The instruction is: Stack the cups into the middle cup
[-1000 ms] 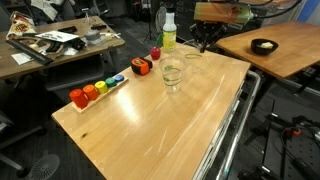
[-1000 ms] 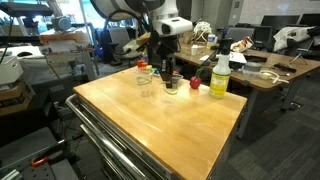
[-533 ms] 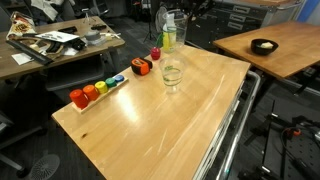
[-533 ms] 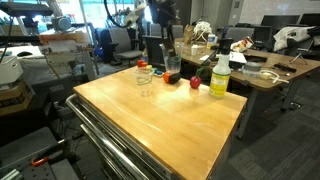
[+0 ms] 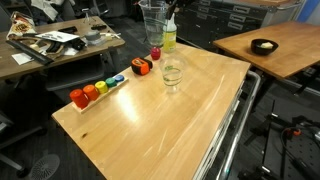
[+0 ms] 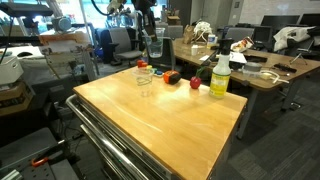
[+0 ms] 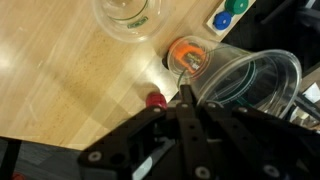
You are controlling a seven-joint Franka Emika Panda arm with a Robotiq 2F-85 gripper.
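The standing cup's opening is below the held cup, toward the top in the wrist view, so my gripper will next bring the held cup over, lower it inside and let go.
My gripper is shut on the wall of a clear plastic cup and holds it tilted high above the table. The held cup also shows in both exterior views, hanging from the gripper near the top edge. Another clear cup stands upright on the wooden table. It also shows in an exterior view and at the top of the wrist view. I cannot tell whether a further cup sits inside it.
A yellow-green bottle stands at the table's far side. A red apple and an orange object lie near the standing cup. A row of coloured blocks sits along one table edge.
The gripper has lifted the clear cup off the table near the bottle and carried it up and sideways. The standing cup has not moved.
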